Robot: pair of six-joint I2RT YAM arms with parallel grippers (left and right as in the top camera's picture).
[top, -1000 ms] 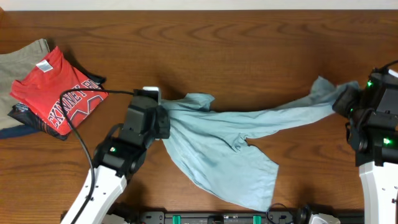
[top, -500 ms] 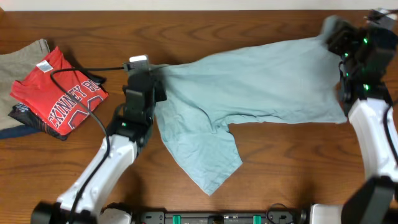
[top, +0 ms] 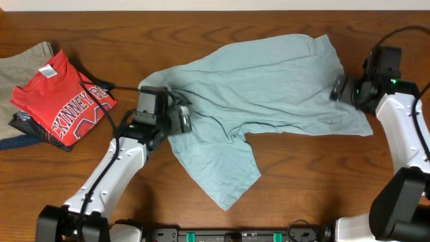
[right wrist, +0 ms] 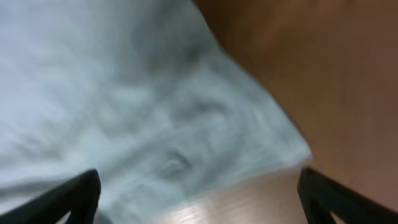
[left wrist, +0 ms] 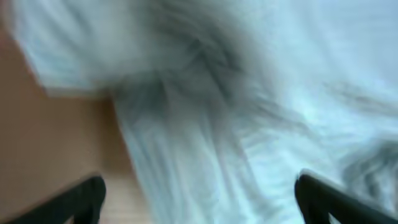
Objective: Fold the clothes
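Note:
I will move my left gripper back and down next onto the trailing part's creased cloth to pinch it, because one part of the shirt trails crookedly toward the front.
A light blue shirt lies spread across the middle of the wooden table, with one part trailing toward the front. My left gripper hovers open at the shirt's left edge, nothing between its fingers. In the left wrist view the blurred blue cloth fills the frame, and the fingertips stand wide apart. My right gripper is open at the shirt's right edge. The right wrist view shows the cloth's edge over bare wood, between the spread fingertips.
At the far left sits a folded pile: a red printed T-shirt on top, a khaki garment behind it and a dark one underneath. A black cable runs from the left arm past the pile.
Both grippers have gone from shut on the shirt to open and let it go. The shirt, stretched between them a second ago, now lies spread flat.

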